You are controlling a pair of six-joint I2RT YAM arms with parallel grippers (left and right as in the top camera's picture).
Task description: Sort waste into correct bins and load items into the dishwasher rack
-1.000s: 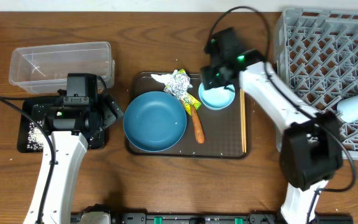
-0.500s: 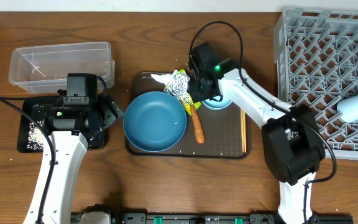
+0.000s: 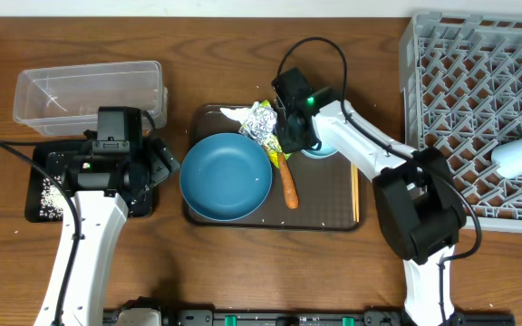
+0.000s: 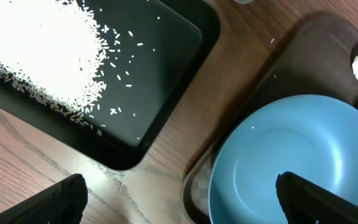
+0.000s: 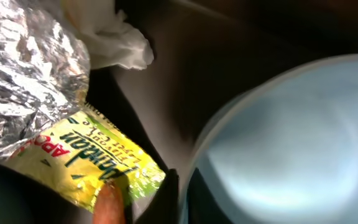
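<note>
Empty rack slots beyond the white cup lie right of my right gripper in the overhead view, so I should lift the bowl over them, tilt it and release.
My right gripper [image 3: 295, 140] [image 5: 180, 186] is shut on the left rim of the small pale-blue bowl [image 3: 321, 146] [image 5: 291, 137], which rests on the brown tray [image 3: 333, 214]. Right beside it lie the yellow-green wrapper [image 5: 86, 162], crumpled foil [image 3: 261, 122] [image 5: 23, 81], white paper scrap [image 5: 114, 37] and the orange carrot stick [image 3: 289, 188]. The large dark-blue bowl [image 3: 227, 176] [image 4: 291, 155] sits at the tray's left. My left gripper [image 3: 166, 163] [image 4: 182, 202] is open above the wood between that bowl and the black tray [image 4: 166, 81] holding rice [image 4: 36, 56].
A clear tub [image 3: 89, 91] stands behind the black tray at the left. Chopsticks [image 3: 354, 181] lie along the brown tray's right edge. The grey dishwasher rack [image 3: 478, 91] fills the right side, with a white cup [image 3: 519, 156] lying in it.
My right gripper swung left from over the small bowl to its left rim, came down and closed on it. The left arm has not moved.
</note>
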